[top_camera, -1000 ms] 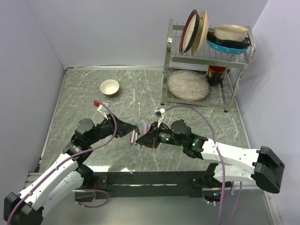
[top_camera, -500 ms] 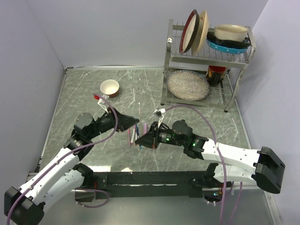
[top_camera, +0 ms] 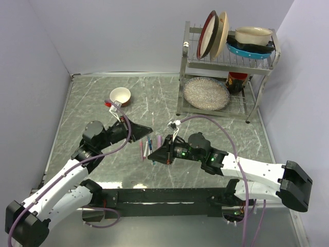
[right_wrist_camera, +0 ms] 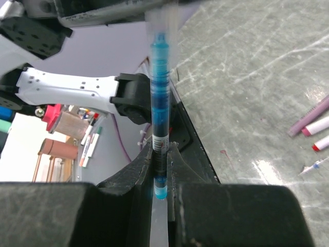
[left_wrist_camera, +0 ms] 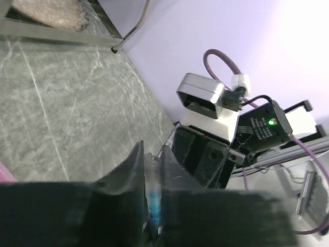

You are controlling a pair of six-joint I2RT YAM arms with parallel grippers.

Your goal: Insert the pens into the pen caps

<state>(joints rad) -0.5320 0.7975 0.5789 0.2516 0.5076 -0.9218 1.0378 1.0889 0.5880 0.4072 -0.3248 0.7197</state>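
Observation:
My left gripper moves down and to the left in the top view next, to clear tabletop beside the loose pens. It lowers the blue pen there and releases.
A blue pen (right_wrist_camera: 160, 92) stands straight up out of my right gripper (right_wrist_camera: 161, 154), which is shut on its lower part; a teal-blue end (right_wrist_camera: 160, 193) shows below the jaws. My left gripper (left_wrist_camera: 152, 157) is shut on the pen's other end, a pale translucent piece with blue inside (left_wrist_camera: 153, 203); I cannot tell whether that piece is a cap. From above, the left gripper (top_camera: 149, 129) and right gripper (top_camera: 154, 156) face each other, with the pen (top_camera: 150, 143) between them. Several loose pens, one of them lilac-pink, lie on the table beside them.
A small bowl (top_camera: 120, 95) sits at the back left of the marble table (top_camera: 92, 103). A wire dish rack (top_camera: 226, 67) with plates and bowls stands at the back right. In the right wrist view several more pens (right_wrist_camera: 318, 126) lie to the right.
The left gripper rose a little and closed on the pen's end. The right gripper has hardly moved and keeps its hold.

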